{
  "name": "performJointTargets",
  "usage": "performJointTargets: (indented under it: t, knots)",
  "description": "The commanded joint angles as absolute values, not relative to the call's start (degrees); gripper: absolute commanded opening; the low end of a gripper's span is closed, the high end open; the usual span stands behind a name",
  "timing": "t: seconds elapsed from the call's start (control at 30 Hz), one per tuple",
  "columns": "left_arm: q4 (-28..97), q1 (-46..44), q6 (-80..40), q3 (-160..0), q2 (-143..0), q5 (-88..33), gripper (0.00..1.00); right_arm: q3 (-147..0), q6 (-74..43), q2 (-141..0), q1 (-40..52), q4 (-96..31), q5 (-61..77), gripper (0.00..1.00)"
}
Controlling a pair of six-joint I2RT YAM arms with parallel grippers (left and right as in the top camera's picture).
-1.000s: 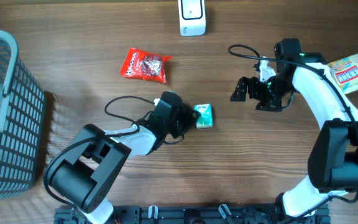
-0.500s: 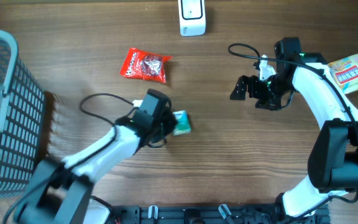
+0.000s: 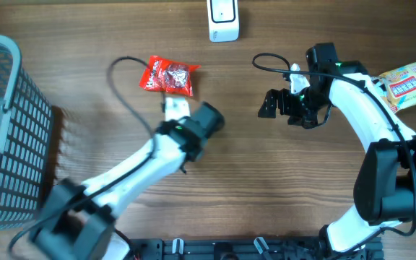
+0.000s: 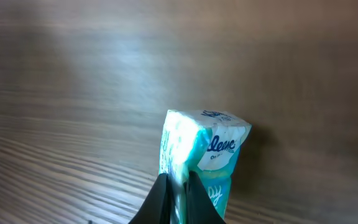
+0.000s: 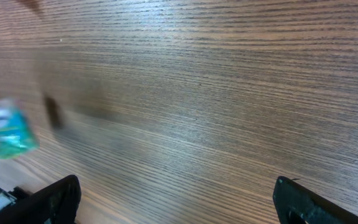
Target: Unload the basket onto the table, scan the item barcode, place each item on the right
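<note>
The tissue pack (image 4: 207,146) goes down in my left gripper to the bare tabletop short of the red snack bag next and is released, as it is still above the wood.
In the left wrist view a teal and white tissue pack (image 4: 207,146) stands on end above the wooden table, and my left gripper (image 4: 174,198) is shut on its lower left edge. Overhead, the left gripper (image 3: 211,119) is near the table's middle, and the arm hides the pack. The pack shows as a blurred teal shape (image 5: 5,134) at the left of the right wrist view. The white scanner (image 3: 223,20) sits at the back edge. My right gripper (image 3: 276,108) hovers open right of centre with nothing between its fingers (image 5: 61,196).
A red snack bag (image 3: 168,76) lies just behind the left gripper. A grey mesh basket (image 3: 6,130) fills the left edge. A yellow packet (image 3: 410,79) lies at the far right. The left arm's cable loops over the table.
My left gripper closed on the tissue pack, lifted it and swung it to the left. The right arm shifted slightly left.
</note>
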State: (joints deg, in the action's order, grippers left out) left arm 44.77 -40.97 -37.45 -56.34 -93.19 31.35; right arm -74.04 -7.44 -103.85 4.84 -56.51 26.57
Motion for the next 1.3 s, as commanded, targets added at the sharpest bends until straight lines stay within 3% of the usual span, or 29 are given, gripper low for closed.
performJointTargets:
  t: [0.0,0.1,0.27,0.33,0.4,0.47,0.57,0.6,0.63,0.8,0.97,1.13,1.17,1.27]
  knots:
    - [44.8,-47.55,-36.56,-56.82,-100.4,31.94,0.06,-74.5,-7.66,-102.85,5.02,-56.36,27.03,1.0]
    - [44.51,-51.33,-39.99,-56.93,-101.8,29.71,0.09,-74.5,-7.7,-102.85,4.99,-56.34,26.65,1.0]
    - [45.47,-52.29,-40.77,-61.39,-101.78,19.64,0.04,-74.52,-8.08,-102.85,4.84,-56.21,26.65,1.0]
    - [48.07,-52.29,-40.91,-64.69,-101.67,16.97,0.09,-74.54,-8.08,-102.85,4.14,-56.51,26.68,1.0]
    - [52.71,-51.88,-42.89,-68.58,-101.12,16.95,0.29,-74.87,-7.84,-102.85,3.05,-58.17,27.4,1.0]
    - [56.99,-49.76,-46.04,-72.34,-99.9,16.93,0.32,-75.5,-7.44,-102.85,2.81,-60.34,28.42,1.0]
    - [59.44,-44.49,-47.44,-74.76,-96.75,15.79,0.53,-75.96,-7.44,-102.74,3.73,-61.6,28.58,1.0]
    - [59.46,-42.22,-47.44,-74.78,-95.26,14.9,0.66,-75.96,-7.44,-102.72,4.69,-61.67,29.15,1.0]
    - [59.75,-37.04,-47.48,-74.78,-92.4,13.78,1.0,-75.96,-7.53,-102.63,7.07,-61.32,30.17,1.0]
    - [60.93,-18.46,-47.62,-74.74,-88.82,11.94,1.0,-76.73,-13.28,-102.63,19.25,-56.64,27.38,0.99]
    - [61.17,-10.2,-46.74,-74.11,-89.03,10.98,1.0,-86.3,-22.33,-102.63,34.28,-55.66,14.46,0.99]
    - [61.14,-5.76,-48.47,-74.11,-89.03,13.5,1.0,-87.66,-36.45,-105.41,47.09,-47.94,7.05,0.84]
    - [61.28,-3.92,-48.45,-74.11,-89.03,13.5,1.0,-87.66,-39.16,-107.55,49.93,-45.15,6.57,0.77]
    - [62.92,-1.93,-48.45,-74.11,-89.03,13.54,1.0,-87.66,-42.68,-110.69,52.58,-44.16,1.76,0.66]
